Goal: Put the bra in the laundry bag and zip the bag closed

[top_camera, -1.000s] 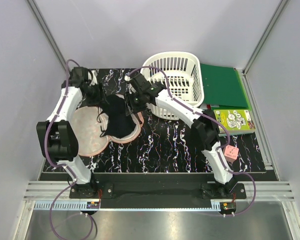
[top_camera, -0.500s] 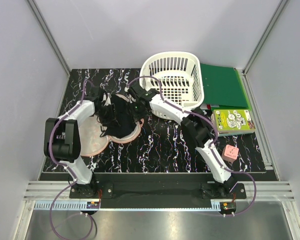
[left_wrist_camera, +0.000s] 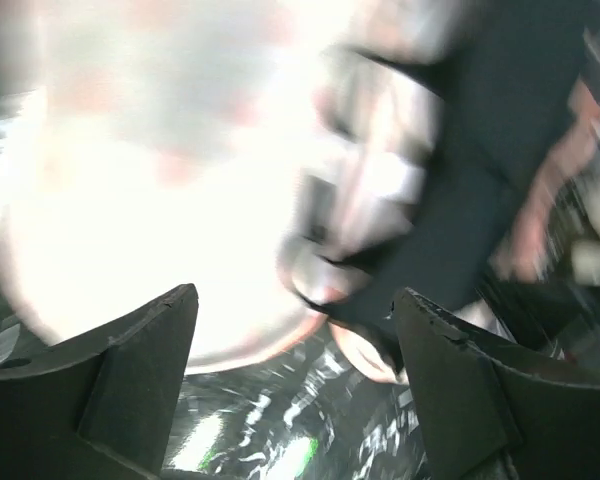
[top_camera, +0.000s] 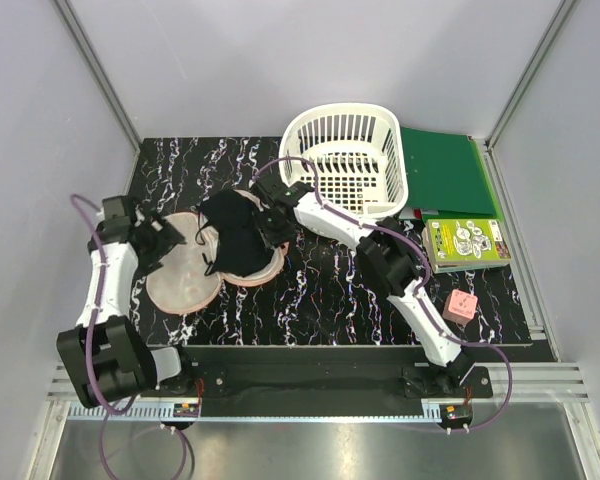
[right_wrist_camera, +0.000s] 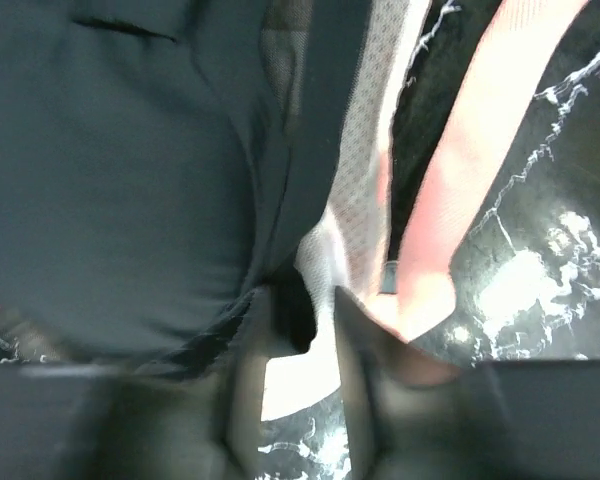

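Note:
My left gripper moves down and to its left in the top view next, onto the outer rim of the bag's flap, since that rim lies there below it, free of the bra (top_camera: 235,235).
The laundry bag (top_camera: 180,280) lies open in two round halves on the marbled mat. The black bra (top_camera: 235,235) rests bunched on its right half. My left gripper (top_camera: 168,245) hovers over the left half, clear of the bra. The blurred left wrist view shows that gripper (left_wrist_camera: 295,292) wide open and empty, with the pale bag (left_wrist_camera: 130,180) and the bra (left_wrist_camera: 480,130) beyond. My right gripper (top_camera: 272,228) sits at the bra's right edge. In its own view it (right_wrist_camera: 310,320) stands narrowly open at the mesh lining (right_wrist_camera: 355,200), with the bra (right_wrist_camera: 110,170) to the left and pink trim (right_wrist_camera: 480,150) to the right.
A white slotted basket (top_camera: 345,165) stands behind the right gripper. A green folder (top_camera: 445,170), a printed booklet (top_camera: 468,242) and a pink cube (top_camera: 463,305) lie at the right of the mat. Grey walls close in on both sides.
My left arm has pulled back to the left, off the bra, and its jaws have opened wide. The bra has settled on the bag's right half. My right gripper stays at its right edge.

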Tool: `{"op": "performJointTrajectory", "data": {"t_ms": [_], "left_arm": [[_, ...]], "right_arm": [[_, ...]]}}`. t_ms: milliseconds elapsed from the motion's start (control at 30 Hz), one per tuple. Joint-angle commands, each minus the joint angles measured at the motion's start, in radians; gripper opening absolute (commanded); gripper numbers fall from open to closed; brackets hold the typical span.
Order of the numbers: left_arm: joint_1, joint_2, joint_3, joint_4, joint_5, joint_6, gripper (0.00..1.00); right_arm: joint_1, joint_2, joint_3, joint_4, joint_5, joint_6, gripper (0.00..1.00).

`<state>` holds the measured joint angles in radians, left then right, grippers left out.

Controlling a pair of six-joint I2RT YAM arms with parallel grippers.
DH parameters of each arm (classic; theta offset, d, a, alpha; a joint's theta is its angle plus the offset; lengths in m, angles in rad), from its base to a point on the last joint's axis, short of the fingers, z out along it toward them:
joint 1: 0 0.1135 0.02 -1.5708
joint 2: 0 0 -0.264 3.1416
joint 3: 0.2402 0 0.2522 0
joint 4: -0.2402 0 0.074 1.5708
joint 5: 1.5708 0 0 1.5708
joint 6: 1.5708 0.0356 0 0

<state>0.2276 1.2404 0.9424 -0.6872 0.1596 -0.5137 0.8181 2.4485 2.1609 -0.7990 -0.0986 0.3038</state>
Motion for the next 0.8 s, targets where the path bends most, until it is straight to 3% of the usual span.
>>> {"op": "performJointTrajectory", "data": {"t_ms": [0, 133, 267, 467, 600, 767], "left_arm": [[0.149, 0.011, -0.066, -0.015, -0.127, -0.077, 0.84], [0.255, 0.096, -0.077, -0.009, -0.153, -0.048, 0.85], [0.349, 0.186, -0.045, -0.002, -0.103, 0.02, 0.83], [0.366, 0.289, -0.022, 0.057, -0.114, 0.147, 0.77], [0.383, 0.379, -0.02, 0.074, -0.025, 0.162, 0.77], [0.386, 0.427, -0.048, 0.098, -0.132, 0.187, 0.78]], "right_arm": [[0.015, -0.12, 0.114, -0.083, -0.036, 0.032, 0.43], [0.015, -0.192, 0.123, -0.134, -0.085, 0.032, 0.5], [0.015, -0.273, 0.024, -0.129, -0.121, 0.028, 0.53], [0.016, -0.382, -0.116, -0.062, -0.147, 0.029, 0.54], [0.013, -0.42, -0.157, -0.022, -0.153, 0.029, 0.54], [0.003, -0.454, -0.185, -0.009, -0.135, 0.003, 0.56]]}}
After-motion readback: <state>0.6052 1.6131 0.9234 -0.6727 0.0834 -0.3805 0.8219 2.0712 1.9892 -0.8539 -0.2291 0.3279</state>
